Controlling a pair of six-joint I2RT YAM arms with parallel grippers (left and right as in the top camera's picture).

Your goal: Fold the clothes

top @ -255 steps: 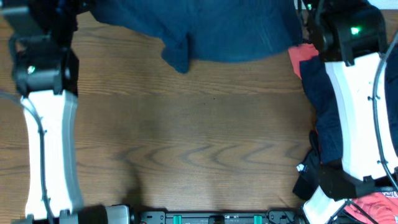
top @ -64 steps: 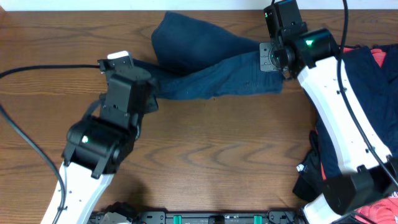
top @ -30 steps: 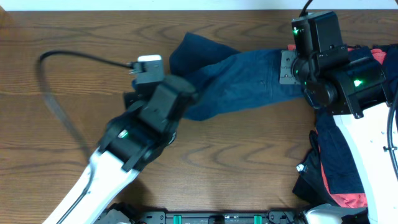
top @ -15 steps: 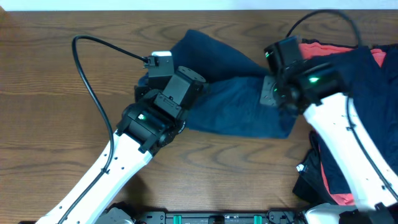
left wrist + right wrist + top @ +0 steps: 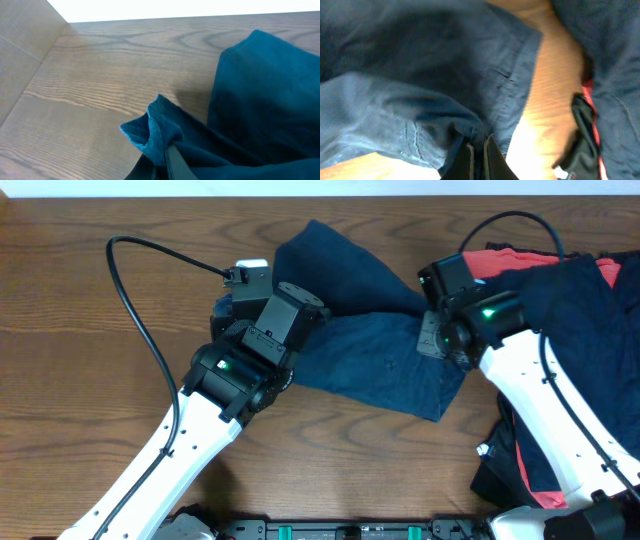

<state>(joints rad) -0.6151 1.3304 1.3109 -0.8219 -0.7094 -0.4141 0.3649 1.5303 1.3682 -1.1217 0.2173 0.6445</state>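
The left gripper will next move outward and down to release the pinched navy edge over the garment's far corner (image 5: 314, 238) (image 5: 256, 41), because that corner is below it and farther outward.
A dark navy garment (image 5: 370, 330) lies stretched across the middle of the wooden table, folded over itself, between my two grippers. My left gripper (image 5: 262, 305) is shut on its left edge; in the left wrist view a bunched corner of the navy garment (image 5: 160, 127) sticks up from the pinch of the left gripper (image 5: 167, 155). My right gripper (image 5: 440, 335) is shut on its right edge; in the right wrist view the navy garment (image 5: 420, 100) is pinched in the right gripper (image 5: 476, 150). A coral-red garment (image 5: 520, 255) shows at the far right under other navy cloth.
A heap of navy and coral-red clothes (image 5: 575, 330) lies along the right edge, under my right arm, and shows in the right wrist view (image 5: 600, 70). A black cable (image 5: 135, 290) loops over the left of the table. Bare wood (image 5: 360, 470) lies in front of the garment.
Both arms have pulled the navy garment down from the table's far edge to its middle. In the last half second the garment's lower edge has dropped slightly toward the front.
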